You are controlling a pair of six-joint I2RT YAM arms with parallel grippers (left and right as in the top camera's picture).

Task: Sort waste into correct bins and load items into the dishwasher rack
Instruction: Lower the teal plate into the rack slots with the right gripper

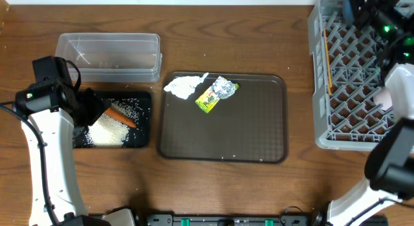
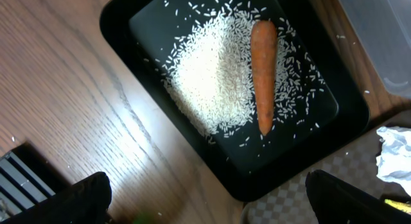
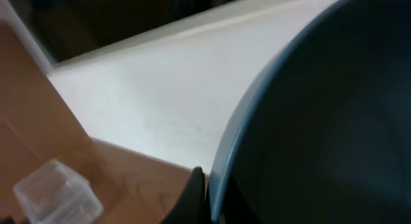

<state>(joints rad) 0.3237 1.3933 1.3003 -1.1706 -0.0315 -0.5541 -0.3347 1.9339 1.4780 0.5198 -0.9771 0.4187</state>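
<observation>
The right gripper next lowers the blue plate onto the grid of the grey rack's far end (image 1: 359, 35) below it, clear of the chopsticks, and releases the plate's rim.
The shallow black tray (image 1: 143, 103) holds a heap of white rice (image 1: 108, 130) and a small orange carrot (image 1: 121, 116); both also show in the left wrist view, rice (image 2: 212, 83) and carrot (image 2: 263, 63). My left gripper (image 1: 96, 113) is open and empty above the tray's left part, its fingers wide apart (image 2: 205, 195). Crumpled white paper (image 1: 184, 87) and the foil wrapper (image 1: 217, 94) lie on the brown serving tray (image 1: 246, 132). My right gripper (image 1: 363, 11) is shut on the rim of the blue plate (image 3: 334, 121) above the grey rack (image 1: 317, 77). Chopsticks (image 1: 327, 61) lie in the rack.
The clear tub (image 1: 108, 56) stands behind the black tray and looks nearly empty. A pinkish thing (image 1: 383, 98), perhaps the cup, shows in the rack beside the right arm. The light-blue bowl is out of view. A white wall edge runs behind the table.
</observation>
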